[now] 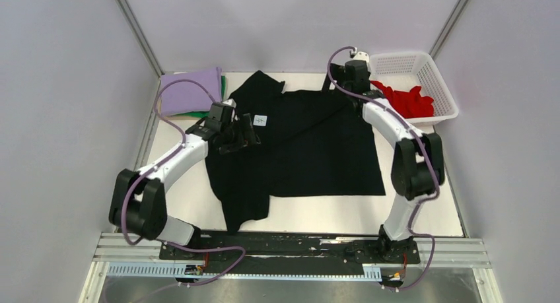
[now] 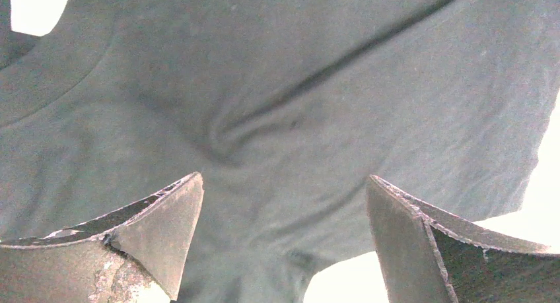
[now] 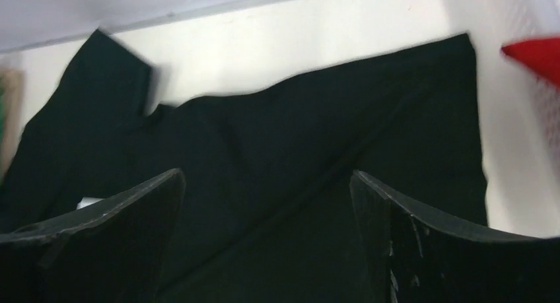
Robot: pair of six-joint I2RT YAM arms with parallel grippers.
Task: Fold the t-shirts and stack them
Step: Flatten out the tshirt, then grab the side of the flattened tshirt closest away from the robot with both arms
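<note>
My left gripper will move back and go down to close on the sleeve's near end (image 1: 236, 224), because the near sleeve sticks out to the table's front edge.
A black t-shirt (image 1: 310, 151) with a small white neck label (image 1: 261, 120) lies spread on the table, one sleeve folded toward the front left. My left gripper (image 1: 244, 139) hovers open over its left side near the collar; the cloth fills the left wrist view (image 2: 284, 118) between the open fingers. My right gripper (image 1: 345, 78) is open above the shirt's far right corner; the black cloth shows in the right wrist view (image 3: 297, 158). A folded lilac t-shirt (image 1: 191, 90) lies on a green one (image 1: 198, 113) at the far left. A red t-shirt (image 1: 409, 100) sits in the basket.
A white lattice basket (image 1: 436, 75) stands at the far right corner. Grey walls enclose the table on three sides. Bare table (image 1: 330, 214) shows in front of the shirt.
</note>
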